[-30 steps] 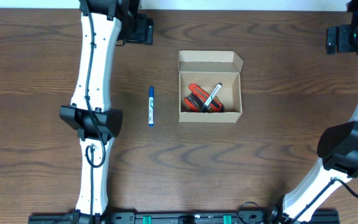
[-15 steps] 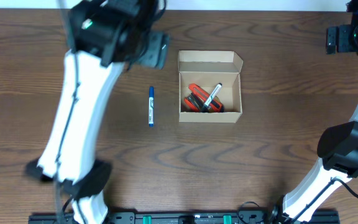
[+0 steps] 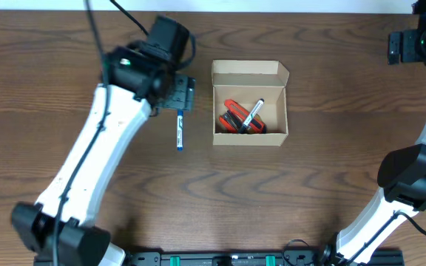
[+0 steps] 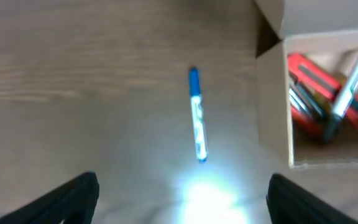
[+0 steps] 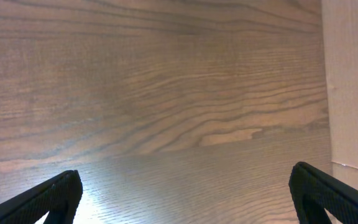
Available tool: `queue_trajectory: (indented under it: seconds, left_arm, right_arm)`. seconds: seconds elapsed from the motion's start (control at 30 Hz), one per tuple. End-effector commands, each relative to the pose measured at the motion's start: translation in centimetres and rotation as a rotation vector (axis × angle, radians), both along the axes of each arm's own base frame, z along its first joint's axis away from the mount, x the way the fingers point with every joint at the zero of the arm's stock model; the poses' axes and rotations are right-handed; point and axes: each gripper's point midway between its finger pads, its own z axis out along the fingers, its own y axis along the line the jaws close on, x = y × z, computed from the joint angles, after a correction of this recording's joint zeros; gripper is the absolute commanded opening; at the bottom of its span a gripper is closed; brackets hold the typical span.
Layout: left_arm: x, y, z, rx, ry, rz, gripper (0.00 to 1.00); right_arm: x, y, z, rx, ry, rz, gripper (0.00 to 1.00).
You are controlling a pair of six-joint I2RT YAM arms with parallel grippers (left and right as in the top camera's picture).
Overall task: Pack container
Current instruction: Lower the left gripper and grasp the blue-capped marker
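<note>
The blue marker's white body (image 4: 199, 129) is on bare wood below my open left gripper. This marker is still outside the box (image 4: 272, 124), so I will lower that gripper onto it next.
The container (image 3: 250, 138), a small tan cardboard box, stands open at the table's middle with its flap lid folded back. Red items (image 3: 235, 117) and a black and white marker (image 3: 254, 113) lie inside. A blue marker (image 3: 180, 133) lies on the wood left of the box. My left gripper (image 3: 181, 94) hovers open just behind the blue marker. In the left wrist view the blue marker (image 4: 196, 115) lies ahead of the open fingers (image 4: 184, 208), with the box (image 4: 272, 124) at the right. My right gripper (image 3: 403, 46) is open and empty at the far right corner.
The right wrist view shows bare wood between the open fingers (image 5: 185, 205) and a pale tan surface (image 5: 353, 81) along the right edge. The right arm's base (image 3: 413, 177) stands at the right front of the table.
The left arm has moved its gripper forward from the back of the table. Its gripper now hovers near the blue marker. The right arm, box and marker have not moved.
</note>
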Motion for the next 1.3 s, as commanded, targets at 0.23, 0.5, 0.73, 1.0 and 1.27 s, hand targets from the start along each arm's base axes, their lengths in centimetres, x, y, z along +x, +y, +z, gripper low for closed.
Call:
queue_trajectory:
  seconds: [0.23, 0.5, 0.73, 1.0, 1.27]
  left_arm:
    - [1.0, 2.0, -10.0, -0.168, 0.136, 0.164, 0.85]
    - [0.7, 0.3, -15.6, -0.187, 0.270, 0.142, 0.82]
    - [1.0, -0.3, -16.9, -0.164, 0.271, 0.129, 0.81]
    - [0.1, 1.1, -18.4, -0.064, 0.312, 0.145, 0.80]
    - [-0.5, 0.4, -19.7, -0.019, 0.337, 0.117, 0.79]
  right_arm:
    - [-0.1, -0.4, -0.6, 0.011, 0.011, -0.020, 0.99]
    - [-0.1, -0.4, -0.6, 0.011, 0.011, -0.020, 0.99]
    - [-0.1, -0.4, -0.6, 0.011, 0.011, -0.020, 0.99]
    - [-0.1, -0.4, -0.6, 0.011, 0.011, -0.020, 0.99]
    - [-0.1, -0.4, -0.6, 0.011, 0.011, -0.020, 0.99]
